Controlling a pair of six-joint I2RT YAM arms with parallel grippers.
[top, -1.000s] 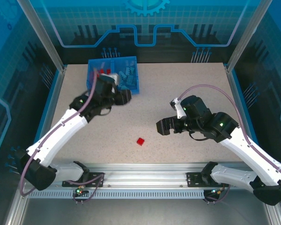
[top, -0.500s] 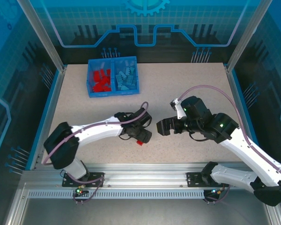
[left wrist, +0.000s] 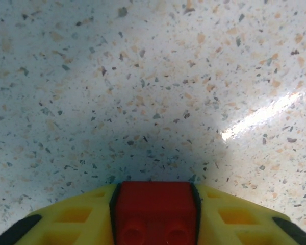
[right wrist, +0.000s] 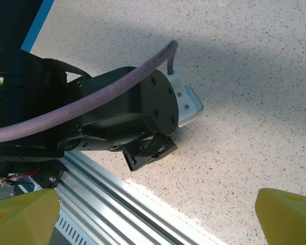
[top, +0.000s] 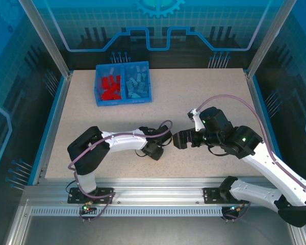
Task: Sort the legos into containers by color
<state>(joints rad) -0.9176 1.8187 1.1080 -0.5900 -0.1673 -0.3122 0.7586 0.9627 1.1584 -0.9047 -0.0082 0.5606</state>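
I will next carry the red lego up and outward with my left gripper, over the blue bin's section of red legos, and release it there, because the colors match.
A red lego (left wrist: 155, 201) sits studs-up between the yellow fingers (left wrist: 66, 219) of my left gripper (left wrist: 155, 224), which is shut on it just above the speckled table. From above, the left gripper (top: 154, 150) is low at the table's front centre and covers that brick. My right gripper (top: 178, 139) hovers open just to its right, its yellow fingertips (right wrist: 20, 217) spread wide with nothing between them. The blue bin (top: 123, 101) stands at the back left. Red legos (top: 109, 87) fill its left compartment and light blue legos (top: 136, 84) its right one.
The left arm's black wrist (right wrist: 117, 117) and its purple cable (right wrist: 92, 97) lie close in front of the right gripper. The aluminium front rail (top: 153, 191) runs along the table's near edge just below both grippers.
The left arm swung from the bin down to the front centre, came over the lone red lego and shut on it. The right arm shifted only slightly.
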